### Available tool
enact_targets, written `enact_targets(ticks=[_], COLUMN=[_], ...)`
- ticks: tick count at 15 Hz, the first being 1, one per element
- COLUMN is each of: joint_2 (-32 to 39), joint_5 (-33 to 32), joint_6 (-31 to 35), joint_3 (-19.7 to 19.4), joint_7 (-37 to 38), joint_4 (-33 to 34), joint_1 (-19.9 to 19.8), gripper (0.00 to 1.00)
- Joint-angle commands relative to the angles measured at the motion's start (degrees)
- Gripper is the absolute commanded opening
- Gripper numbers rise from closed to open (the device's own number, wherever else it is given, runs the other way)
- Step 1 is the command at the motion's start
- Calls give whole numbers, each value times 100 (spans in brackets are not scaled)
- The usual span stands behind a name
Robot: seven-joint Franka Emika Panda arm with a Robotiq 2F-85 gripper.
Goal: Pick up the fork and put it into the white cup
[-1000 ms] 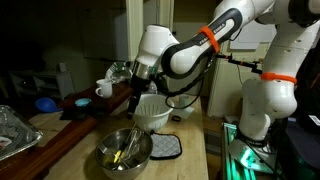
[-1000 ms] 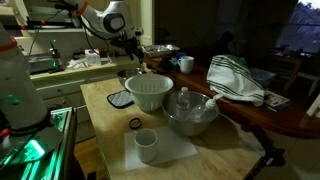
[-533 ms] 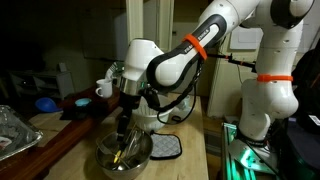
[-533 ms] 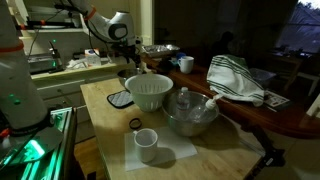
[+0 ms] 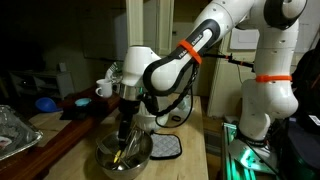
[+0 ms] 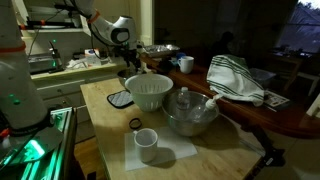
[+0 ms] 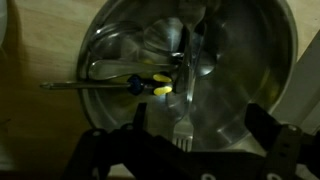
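The fork's thin silver handle by its tines is below my gripper. My gripper should next lower its open fingers, already on either side, into the steel bowl.
A metal fork lies in the steel mixing bowl, tines toward my gripper, next to a utensil with blue and yellow parts. My gripper is open and empty, hanging above the bowl with a finger on each side of the fork's tines. In an exterior view my gripper is just over the steel bowl. The small white cup with a handle stands behind the arm; it also shows far back on the counter.
A wide white ribbed bowl stands beside the steel bowl. A pale cup sits on a white napkin near the front. A pot holder, a striped towel and a blue object lie around.
My arm swung from above the white ribbed bowl over to the steel bowl and came down toward it. The gripper stayed open. The fork has not moved.
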Motion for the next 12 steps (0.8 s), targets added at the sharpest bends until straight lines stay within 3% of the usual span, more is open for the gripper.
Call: enact_targets(ticks=[1, 7, 9, 10, 12], joint_2=[490, 1214, 1376, 1439, 1502], joint_5=[29, 63, 69, 46, 8], joint_6=[218, 113, 120, 136, 117], joint_3=[-35, 88, 123, 127, 135], joint_7=[-98, -302, -346, -347, -340], joint_4=[209, 726, 844, 914, 1005], joint_1=[-100, -141, -164, -158, -142], gripper=[100, 99, 87, 72, 65])
